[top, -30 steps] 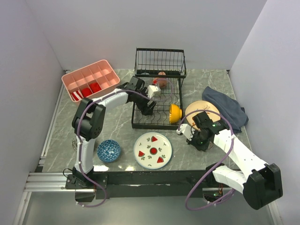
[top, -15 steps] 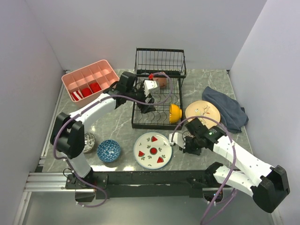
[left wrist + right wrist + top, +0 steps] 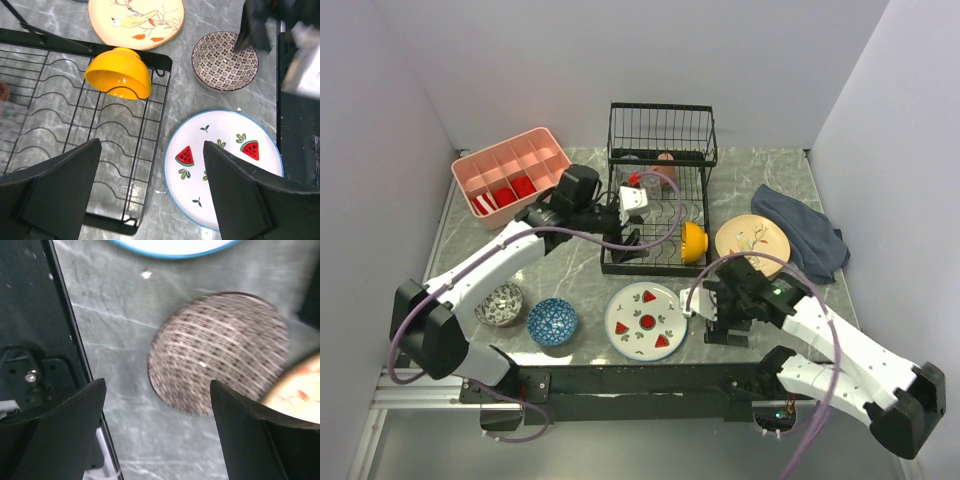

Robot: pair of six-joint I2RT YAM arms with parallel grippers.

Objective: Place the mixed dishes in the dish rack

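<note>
My left gripper has to move back, to the right in the top view, and down onto the brown bowl's near rim, because the brown patterned bowl (image 3: 220, 352) is outside the rack.
The black wire dish rack (image 3: 660, 215) stands mid-table, with the orange bowl (image 3: 692, 240) on edge at its front right and a terracotta cup (image 3: 665, 163) at its back. My left gripper (image 3: 628, 232) hangs open over the rack's front; from its wrist I see the rack (image 3: 75, 100), the orange bowl (image 3: 120, 75) and the watermelon plate (image 3: 225, 160). My right gripper (image 3: 157, 435) is open and empty above the table beside the brown patterned bowl (image 3: 220, 352). The bird plate (image 3: 752, 240), blue bowl (image 3: 552, 321) and grey bowl (image 3: 502, 303) lie on the table.
A pink compartment tray (image 3: 515, 170) with red items sits at the back left. A dark blue cloth (image 3: 805, 235) lies at the right, beside the bird plate. The right arm (image 3: 820, 330) covers the brown bowl in the top view.
My right gripper has opened and shifted toward the near edge beside the watermelon plate. My left arm has drawn back from the rack's rear toward its front left, uncovering the grey bowl.
</note>
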